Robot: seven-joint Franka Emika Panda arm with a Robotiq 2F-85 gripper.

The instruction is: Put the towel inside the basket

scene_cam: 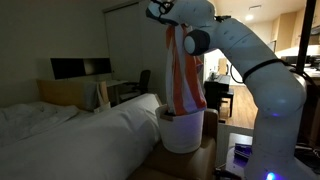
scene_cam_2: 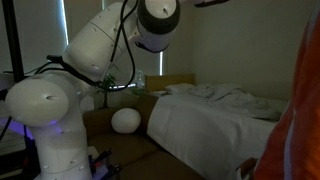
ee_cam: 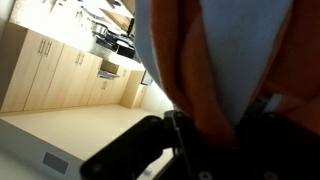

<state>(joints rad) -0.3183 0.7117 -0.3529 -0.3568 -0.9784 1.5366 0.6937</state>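
Observation:
My gripper will move down next toward the basket's open top (scene_cam: 180, 113), tilting toward the floor, to let go of the towel (scene_cam: 182, 70). The held end of the towel is still high above the basket's rim.
The towel (scene_cam: 182, 70), with broad orange-red and white stripes, hangs straight down from my gripper (scene_cam: 170, 22), which is shut on its top end high above the floor. Its lower end reaches into the round white basket (scene_cam: 182, 133), which stands beside the bed. In an exterior view the towel shows as an orange strip at the right edge (scene_cam_2: 300, 120). In the wrist view the towel (ee_cam: 215, 60) fills the frame between the dark jaws (ee_cam: 210, 140).
A bed with a white bedsheet (scene_cam: 70, 135) lies next to the basket. A desk with a chair (scene_cam: 130, 88) and a dark monitor (scene_cam: 80, 68) stand behind it. A white round lamp (scene_cam_2: 125, 120) sits on a brown sofa by the bed.

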